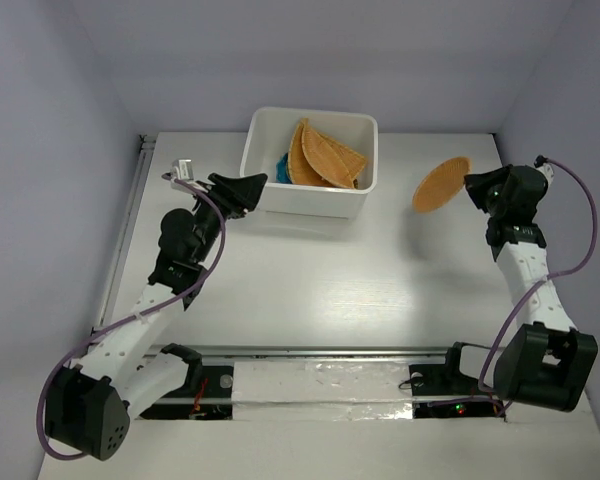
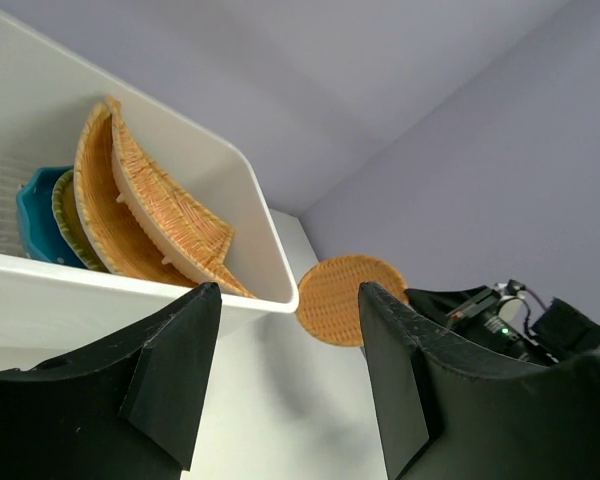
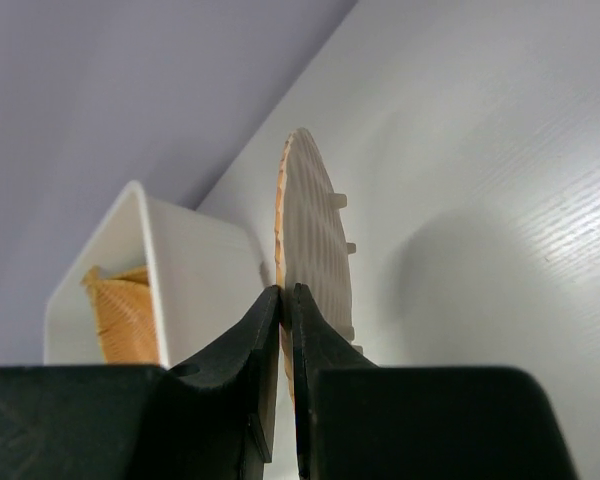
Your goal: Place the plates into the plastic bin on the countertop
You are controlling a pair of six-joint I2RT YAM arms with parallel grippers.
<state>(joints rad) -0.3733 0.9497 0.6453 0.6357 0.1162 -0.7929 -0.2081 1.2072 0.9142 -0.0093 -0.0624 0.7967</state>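
Note:
I need to lift the round plate with my right gripper, away from my base and toward the bin (image 1: 310, 201), until the plate is over the leaning wicker plates.
The white plastic bin (image 1: 310, 201) stands at the back middle of the countertop (image 1: 330, 285). Leaning inside it are wicker plates (image 1: 325, 155) and a teal plate (image 1: 281, 166). My right gripper (image 1: 470, 186) is shut on the rim of a round wicker plate (image 1: 441, 185), holding it on edge above the countertop, right of the bin. In the right wrist view the fingers (image 3: 287, 292) pinch that plate (image 3: 315, 230), with the bin (image 3: 195, 270) beyond. My left gripper (image 1: 257, 186) is open and empty by the bin's front left corner. Between its fingers (image 2: 288, 292) show the bin (image 2: 100, 295) and the round plate (image 2: 345, 298).
A metal rail (image 1: 130, 230) runs along the countertop's left edge. Purple-grey walls close in the left, back and right. A white strip (image 1: 320, 385) lies along the near edge between the arm bases. The right arm's cable (image 1: 590, 230) loops out toward the right wall.

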